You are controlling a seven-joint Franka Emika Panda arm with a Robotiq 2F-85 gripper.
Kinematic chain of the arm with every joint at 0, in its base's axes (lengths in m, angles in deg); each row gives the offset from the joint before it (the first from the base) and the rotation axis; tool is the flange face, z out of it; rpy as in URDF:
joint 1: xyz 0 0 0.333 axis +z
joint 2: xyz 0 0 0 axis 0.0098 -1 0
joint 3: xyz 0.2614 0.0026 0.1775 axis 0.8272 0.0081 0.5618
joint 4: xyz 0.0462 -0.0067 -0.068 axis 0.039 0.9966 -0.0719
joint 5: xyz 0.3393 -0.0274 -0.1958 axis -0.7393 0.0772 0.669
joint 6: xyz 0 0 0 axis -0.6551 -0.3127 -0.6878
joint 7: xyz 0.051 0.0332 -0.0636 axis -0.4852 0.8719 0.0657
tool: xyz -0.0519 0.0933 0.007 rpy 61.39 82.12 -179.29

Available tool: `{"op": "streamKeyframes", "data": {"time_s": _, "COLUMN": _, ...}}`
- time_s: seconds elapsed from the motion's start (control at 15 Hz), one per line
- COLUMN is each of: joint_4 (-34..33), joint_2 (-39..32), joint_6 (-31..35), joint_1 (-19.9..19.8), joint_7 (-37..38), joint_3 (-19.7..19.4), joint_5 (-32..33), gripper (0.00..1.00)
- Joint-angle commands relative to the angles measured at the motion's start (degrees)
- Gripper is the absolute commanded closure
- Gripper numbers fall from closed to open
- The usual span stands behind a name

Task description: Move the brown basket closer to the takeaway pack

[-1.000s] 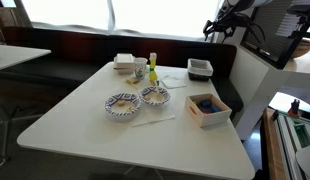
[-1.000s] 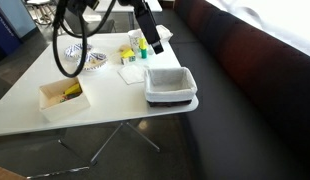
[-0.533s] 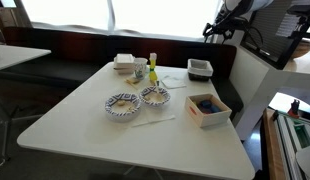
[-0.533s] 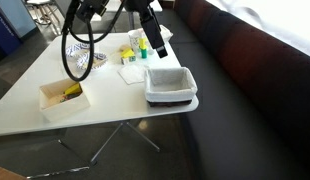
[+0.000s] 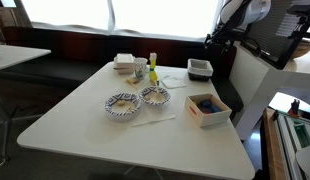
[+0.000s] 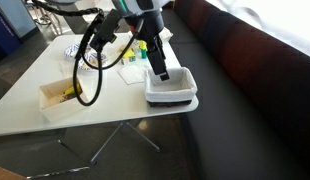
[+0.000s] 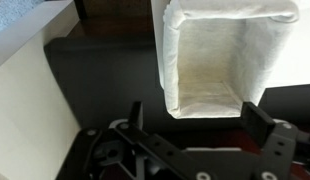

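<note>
My gripper comes down onto the basket's rim next, one finger inside, one outside, since the basket's side lines up between my spread fingers in the wrist view.
The basket, dark on the outside with a white cloth lining, stands at a corner of the white table in both exterior views. In the wrist view the basket fills the upper right and looks empty. The takeaway pack is a white container on the far side of the table. My gripper hangs well above the basket. In the wrist view its fingers are spread wide and hold nothing.
Two patterned bowls sit mid-table. A white box with blue items is near the front edge. A yellow bottle stands between basket and pack. A dark bench runs beside the table edge.
The arm has come down and moved slightly sideways. The basket and the other objects have not moved.
</note>
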Motion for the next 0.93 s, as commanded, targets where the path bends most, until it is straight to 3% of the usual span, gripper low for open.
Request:
{"op": "streamKeyframes", "data": {"time_s": 0.0, "joint_4": -2.31, "joint_2": -6.30, "joint_6": 3.02, "joint_1": -0.30, "joint_7": -5.30, "joint_3": 1.11, "joint_5": -11.00, "gripper": 0.00}}
{"op": "streamKeyframes", "data": {"time_s": 0.27, "joint_4": -5.40, "joint_2": -11.41, "joint_6": 2.90, "joint_1": -1.62, "joint_7": -10.21, "joint_3": 2.97, "joint_5": -20.41, "gripper": 0.00}}
{"op": "streamKeyframes", "data": {"time_s": 0.6, "joint_4": -9.07, "joint_2": -16.06, "joint_6": 2.35, "joint_1": -2.15, "joint_7": -12.56, "joint_3": 2.69, "joint_5": -24.38, "gripper": 0.03}}
{"op": "streamKeyframes", "data": {"time_s": 0.67, "joint_4": -9.72, "joint_2": -16.73, "joint_6": 2.15, "joint_1": -2.26, "joint_7": -12.67, "joint_3": 2.65, "joint_5": -24.71, "gripper": 0.08}}
{"op": "streamKeyframes", "data": {"time_s": 0.73, "joint_4": -10.25, "joint_2": -17.37, "joint_6": 1.92, "joint_1": -2.51, "joint_7": -12.85, "joint_3": 2.80, "joint_5": -25.11, "gripper": 0.27}}
{"op": "streamKeyframes", "data": {"time_s": 0.8, "joint_4": -10.73, "joint_2": -17.85, "joint_6": 1.72, "joint_1": -2.61, "joint_7": -12.96, "joint_3": 2.82, "joint_5": -25.40, "gripper": 0.29}}
{"op": "streamKeyframes", "data": {"time_s": 0.87, "joint_4": -11.05, "joint_2": -18.31, "joint_6": 1.66, "joint_1": -2.65, "joint_7": -13.12, "joint_3": 2.80, "joint_5": -25.58, "gripper": 0.39}}
